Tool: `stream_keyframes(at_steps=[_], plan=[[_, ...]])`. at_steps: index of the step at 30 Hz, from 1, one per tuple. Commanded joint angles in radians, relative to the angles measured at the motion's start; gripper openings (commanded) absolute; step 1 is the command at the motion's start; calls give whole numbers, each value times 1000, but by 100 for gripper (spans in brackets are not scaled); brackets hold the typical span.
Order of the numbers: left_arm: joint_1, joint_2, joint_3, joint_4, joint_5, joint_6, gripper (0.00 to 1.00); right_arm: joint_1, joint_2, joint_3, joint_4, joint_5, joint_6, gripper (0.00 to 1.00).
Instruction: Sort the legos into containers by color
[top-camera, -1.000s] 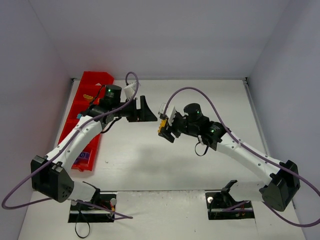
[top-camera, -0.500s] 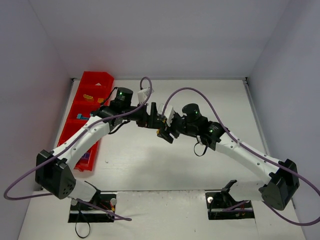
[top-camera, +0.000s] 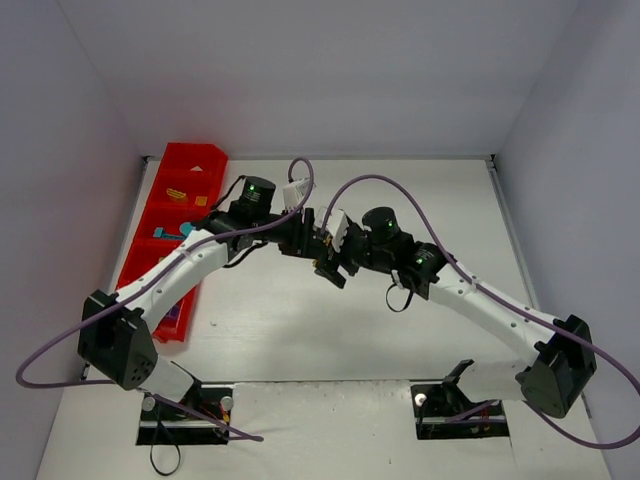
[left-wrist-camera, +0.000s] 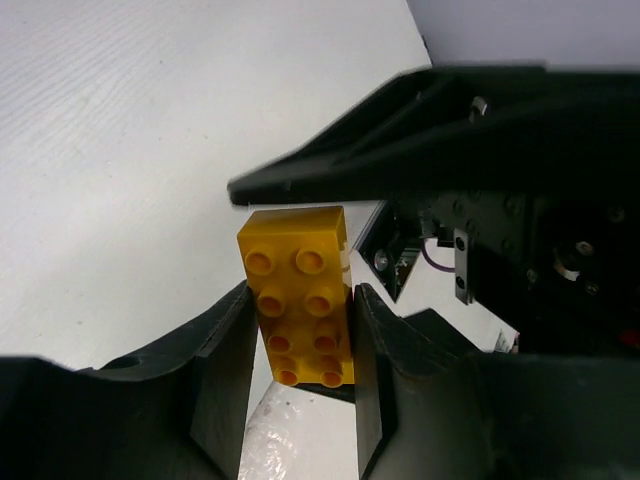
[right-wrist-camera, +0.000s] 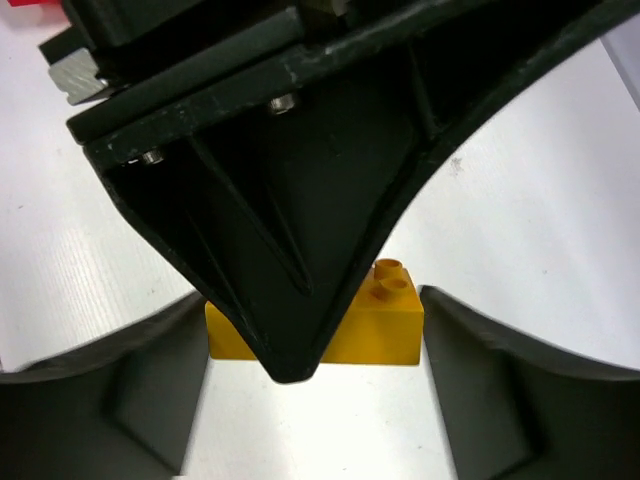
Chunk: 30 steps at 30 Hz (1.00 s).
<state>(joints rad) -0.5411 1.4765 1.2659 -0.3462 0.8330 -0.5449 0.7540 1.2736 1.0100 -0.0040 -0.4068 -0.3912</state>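
Observation:
My left gripper will swing outward to its left in the top view, over the yellow lego's section (top-camera: 183, 190), and let go of the lego beside its color match.
A yellow lego (left-wrist-camera: 300, 300), a rectangular studded brick, hangs above the middle of the table between both grippers. My left gripper (left-wrist-camera: 300, 292) is shut on its long sides, both fingers pressing it. In the right wrist view the same yellow lego (right-wrist-camera: 395, 325) spans my right gripper (right-wrist-camera: 312, 300), with a finger lying against each short end; a left finger (right-wrist-camera: 290, 250) hides its middle. From above, the left gripper (top-camera: 316, 240) and right gripper (top-camera: 332, 256) meet tip to tip. The containers, a red tray (top-camera: 213, 152), lie at the far left.
The tray holds a yellow brick (top-camera: 176, 193) and an orange one (top-camera: 201, 200) in the same compartment, and a teal one (top-camera: 165, 232) and a purple one (top-camera: 172, 312) in separate compartments. White walls close the table at the back and sides. Purple cables loop over both arms.
My left arm swung right from beside the tray to the right gripper, and its jaws closed on the yellow lego. The right arm has barely moved.

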Motion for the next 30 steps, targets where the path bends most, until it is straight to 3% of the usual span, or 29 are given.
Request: stream_keyframes(at_steps=[1, 3, 4, 9, 15, 20, 30], plan=[[10, -21, 52, 32, -32, 59, 10, 2, -7, 42, 79, 28, 31, 82], [29, -15, 49, 27, -34, 62, 10, 2, 0, 44, 81, 54, 54, 98], [38, -9, 46, 24, -37, 66, 10, 1, 3, 47, 81, 77, 60, 100], [163, -4, 46, 16, -64, 76, 11, -37, 7, 44, 79, 132, 119, 100], [340, 16, 111, -47, -392, 27, 11, -108, -10, 27, 81, 184, 181, 100], [495, 93, 202, -63, -665, -136, 13, -122, -26, 7, 81, 232, 187, 100], [628, 359, 449, -97, -897, -364, 17, -133, -75, -62, 90, 267, 230, 100]])
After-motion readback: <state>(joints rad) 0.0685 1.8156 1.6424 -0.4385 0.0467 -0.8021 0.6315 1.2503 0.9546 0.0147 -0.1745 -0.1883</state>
